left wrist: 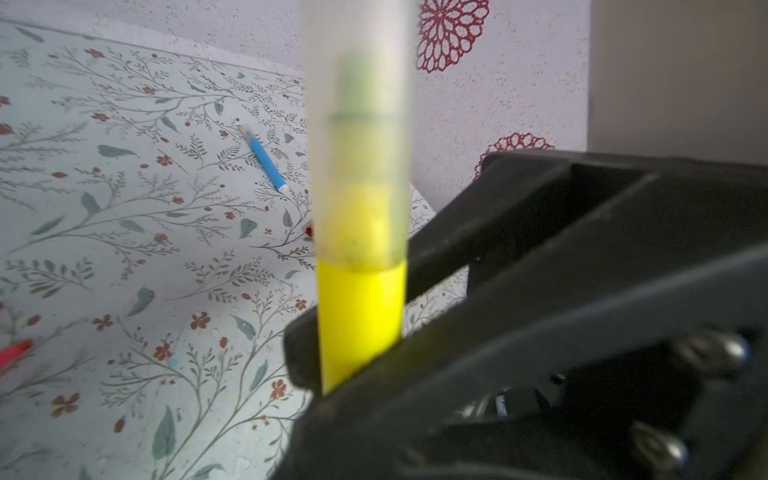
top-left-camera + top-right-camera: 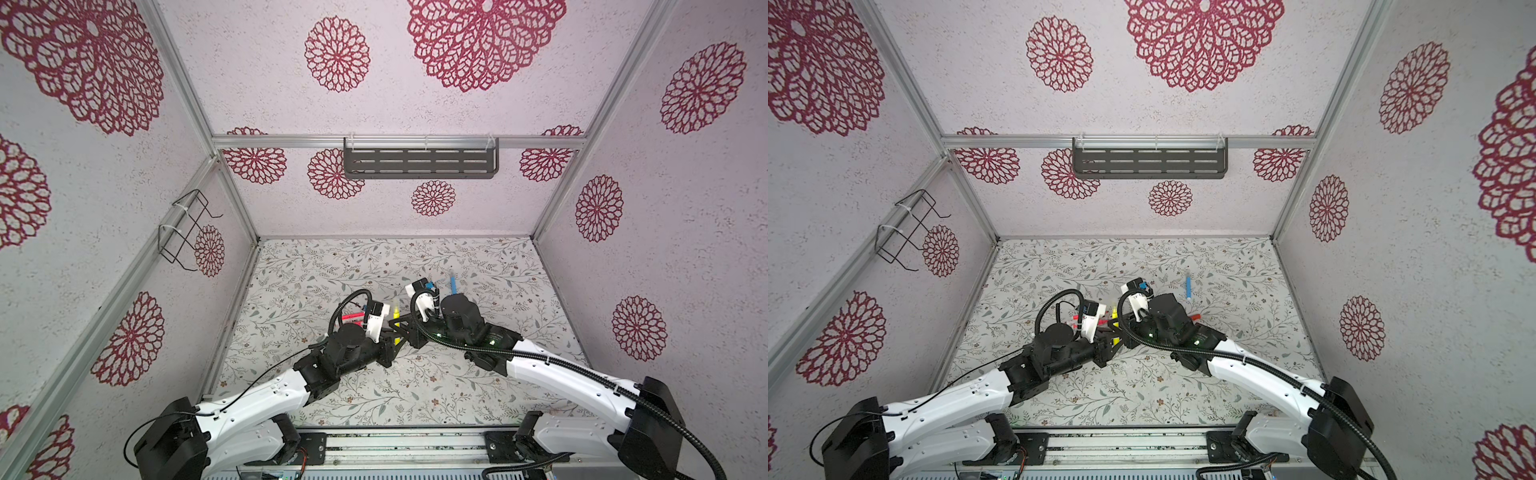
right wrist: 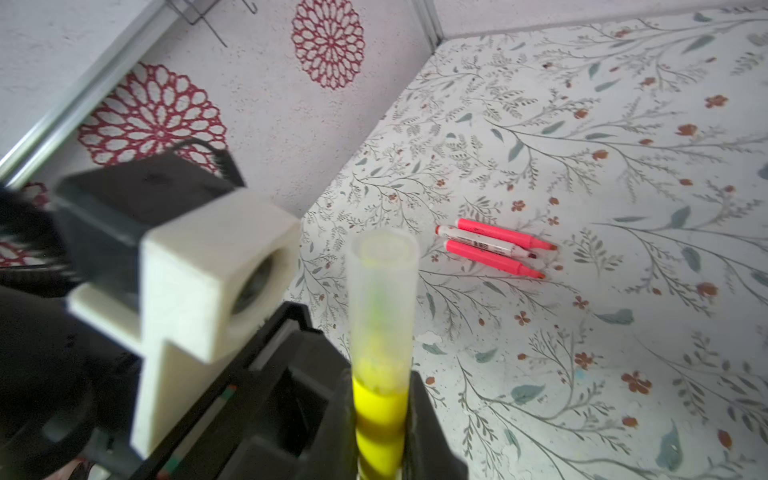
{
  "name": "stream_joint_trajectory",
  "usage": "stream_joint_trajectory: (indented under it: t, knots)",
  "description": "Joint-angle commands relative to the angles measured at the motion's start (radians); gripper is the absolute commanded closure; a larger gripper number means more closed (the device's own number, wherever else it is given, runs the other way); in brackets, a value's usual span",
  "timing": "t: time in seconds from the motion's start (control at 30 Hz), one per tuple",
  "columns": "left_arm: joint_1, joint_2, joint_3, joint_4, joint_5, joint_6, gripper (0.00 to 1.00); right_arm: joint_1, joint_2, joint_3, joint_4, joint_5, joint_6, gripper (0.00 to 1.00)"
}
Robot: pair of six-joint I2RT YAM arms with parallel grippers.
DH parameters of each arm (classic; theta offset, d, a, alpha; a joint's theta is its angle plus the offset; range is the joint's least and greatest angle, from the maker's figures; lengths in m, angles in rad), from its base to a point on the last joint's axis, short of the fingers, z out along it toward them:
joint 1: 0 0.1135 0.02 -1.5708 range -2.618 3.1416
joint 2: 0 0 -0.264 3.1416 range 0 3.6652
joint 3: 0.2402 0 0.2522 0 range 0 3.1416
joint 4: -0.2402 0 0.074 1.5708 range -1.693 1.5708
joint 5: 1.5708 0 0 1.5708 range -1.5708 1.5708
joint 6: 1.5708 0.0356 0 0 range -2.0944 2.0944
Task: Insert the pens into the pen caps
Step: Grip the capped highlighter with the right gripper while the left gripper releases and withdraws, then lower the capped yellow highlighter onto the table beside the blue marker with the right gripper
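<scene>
The yellow pen's body comes free beside the blue pen [image 2: 1180,287], outward and below the gripper, next. My right gripper swings outward, turns down and releases it, since the pen cap is seated.
A yellow pen [image 2: 397,318] stands upright over the middle of the table, a pale translucent pen cap [image 3: 382,291] seated over its top. My right gripper [image 3: 380,415] is shut on the yellow barrel just below the cap. My left gripper [image 2: 390,332] meets it from the left, its fingers at the same barrel [image 1: 361,324]; whether they press it does not show. A blue pen [image 1: 266,162] with a pale cap lies on the table behind. Two pink pens [image 3: 505,237] and a white-barrelled one [image 3: 484,242] lie together, uncapped.
A small red piece [image 2: 1196,316] peeks out beside the right wrist, mostly hidden. A dark slotted shelf [image 2: 419,163] hangs on the back wall and a wire rack [image 2: 187,228] on the left wall. The floral table [image 2: 415,395] ends at walls on three sides.
</scene>
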Motion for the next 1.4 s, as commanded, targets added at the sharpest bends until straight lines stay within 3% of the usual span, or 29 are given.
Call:
stream_joint_trajectory:
  t: [0.0, 0.23, 0.43, 0.57, 0.83, 1.13, 1.37]
  knots:
    - [-0.004, 0.007, 0.029, -0.06, -0.103, 0.004, 0.53, -0.038, 0.009, 0.046, -0.104, 0.124, 0.02, 0.93]
    - [-0.004, -0.06, -0.021, -0.178, -0.251, -0.046, 0.47, -0.224, 0.111, 0.062, -0.228, 0.139, 0.015, 0.95]
    - [-0.004, -0.104, -0.041, -0.32, -0.35, -0.096, 0.47, -0.351, 0.323, 0.18, -0.348, 0.189, -0.072, 0.95]
    - [-0.004, -0.122, -0.053, -0.363, -0.371, -0.123, 0.47, -0.378, 0.513, 0.362, -0.465, 0.271, -0.145, 0.96]
    - [-0.008, -0.183, -0.066, -0.431, -0.406, -0.15, 0.44, -0.432, 0.851, 0.747, -0.651, 0.314, -0.222, 0.97]
    - [-0.009, -0.255, -0.087, -0.465, -0.423, -0.16, 0.43, -0.496, 1.059, 1.022, -0.79, 0.4, -0.251, 0.97]
    - [-0.009, -0.265, -0.083, -0.446, -0.409, -0.147, 0.43, -0.518, 1.127, 1.121, -0.844, 0.467, -0.277, 0.89]
